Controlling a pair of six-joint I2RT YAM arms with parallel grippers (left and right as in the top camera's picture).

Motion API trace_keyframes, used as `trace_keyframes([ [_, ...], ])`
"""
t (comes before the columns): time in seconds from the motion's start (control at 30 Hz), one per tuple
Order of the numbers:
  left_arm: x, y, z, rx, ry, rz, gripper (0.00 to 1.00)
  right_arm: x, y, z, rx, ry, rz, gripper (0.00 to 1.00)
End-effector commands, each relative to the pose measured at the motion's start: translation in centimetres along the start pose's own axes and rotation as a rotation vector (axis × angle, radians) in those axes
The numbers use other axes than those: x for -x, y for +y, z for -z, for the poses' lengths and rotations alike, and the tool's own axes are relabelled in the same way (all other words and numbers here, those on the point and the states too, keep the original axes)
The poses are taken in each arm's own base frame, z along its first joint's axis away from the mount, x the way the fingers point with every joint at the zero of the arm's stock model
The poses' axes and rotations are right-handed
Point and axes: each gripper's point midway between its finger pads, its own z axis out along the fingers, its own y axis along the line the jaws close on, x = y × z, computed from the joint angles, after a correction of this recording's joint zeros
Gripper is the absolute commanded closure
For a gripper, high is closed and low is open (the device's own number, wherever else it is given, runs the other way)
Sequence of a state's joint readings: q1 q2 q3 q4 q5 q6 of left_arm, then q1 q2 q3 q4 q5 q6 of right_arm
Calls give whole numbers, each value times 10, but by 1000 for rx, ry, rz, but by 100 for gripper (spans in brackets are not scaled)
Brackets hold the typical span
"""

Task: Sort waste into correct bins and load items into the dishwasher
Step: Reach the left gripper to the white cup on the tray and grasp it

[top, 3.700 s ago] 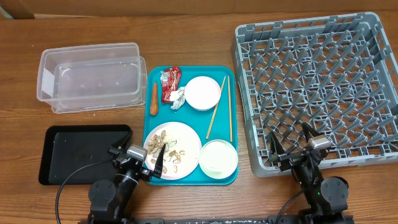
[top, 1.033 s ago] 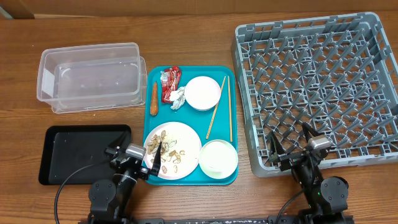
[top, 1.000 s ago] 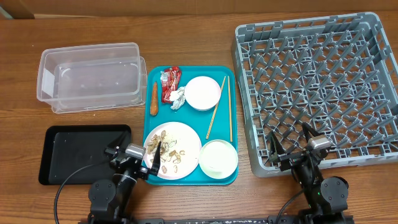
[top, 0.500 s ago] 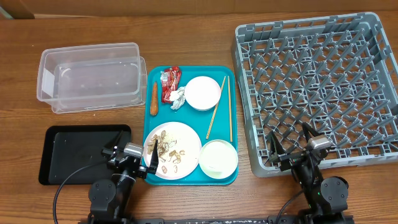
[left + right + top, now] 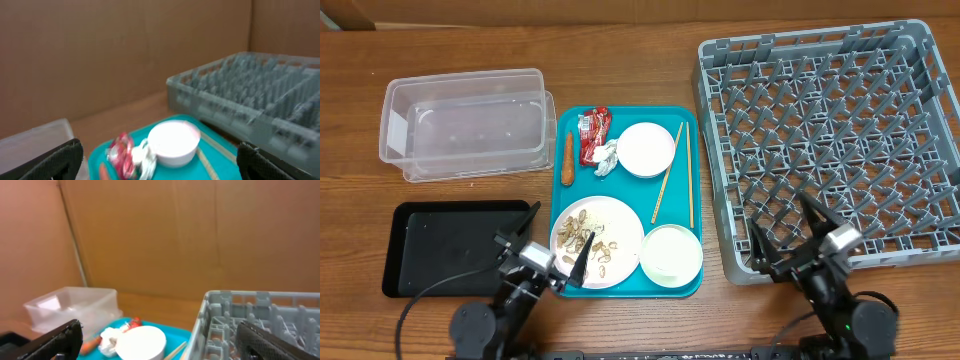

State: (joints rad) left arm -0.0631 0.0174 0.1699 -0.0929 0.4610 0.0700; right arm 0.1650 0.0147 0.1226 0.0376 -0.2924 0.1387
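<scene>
The small cream cup opens upward beside the plate, so my left gripper swings across, tilts downward and lowers onto the plate-side rim [image 5: 645, 245] next.
On the teal tray [image 5: 625, 190] lie a red wrapper [image 5: 593, 133], a white tissue [image 5: 607, 157], a carrot piece [image 5: 568, 159], two white bowls [image 5: 647, 149] [image 5: 671, 253], two chopsticks [image 5: 667, 186] and a white plate [image 5: 623, 217] with beige scraps [image 5: 590, 247]. The clear tub [image 5: 465, 135] and black tray [image 5: 445, 245] stand to the left, the grey rack [image 5: 830, 130] to the right. My left gripper [image 5: 558, 232] is open and empty at the plate's near-left rim. My right gripper [image 5: 782, 225] is open and empty over the rack's near-left corner.
The left wrist view shows the far bowl [image 5: 172, 145], wrapper [image 5: 121, 150] and rack [image 5: 250, 105] ahead. The right wrist view shows the same bowl [image 5: 140, 342], the tub [image 5: 75, 305] and the rack's corner [image 5: 260, 320]. Brown cardboard walls stand behind the table.
Both arms have lifted a little from their low pose. The fingers of both grippers now look larger and more spread from overhead. Nothing on the tray has moved.
</scene>
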Motion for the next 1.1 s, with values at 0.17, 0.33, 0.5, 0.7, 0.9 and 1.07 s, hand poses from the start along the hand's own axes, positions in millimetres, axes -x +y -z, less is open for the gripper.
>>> trace_keyframes([
  [0.17,105,1,14,2,53,96,0,83,21,3,-18,133,-97,0],
  [0.33,135,8,-4,-32,223,186,0,76,15,-15,-78,420,-193,0],
  [0.5,158,20,-29,-47,348,252,0,75,8,-43,-116,638,-271,0],
  [0.7,158,0,-53,-229,404,418,0,65,27,-72,38,746,-370,0],
  [0.9,101,9,-62,-156,629,534,0,33,20,-83,31,859,-433,0],
  [1.07,39,10,-53,-24,914,529,0,1,22,-79,5,992,-468,0],
])
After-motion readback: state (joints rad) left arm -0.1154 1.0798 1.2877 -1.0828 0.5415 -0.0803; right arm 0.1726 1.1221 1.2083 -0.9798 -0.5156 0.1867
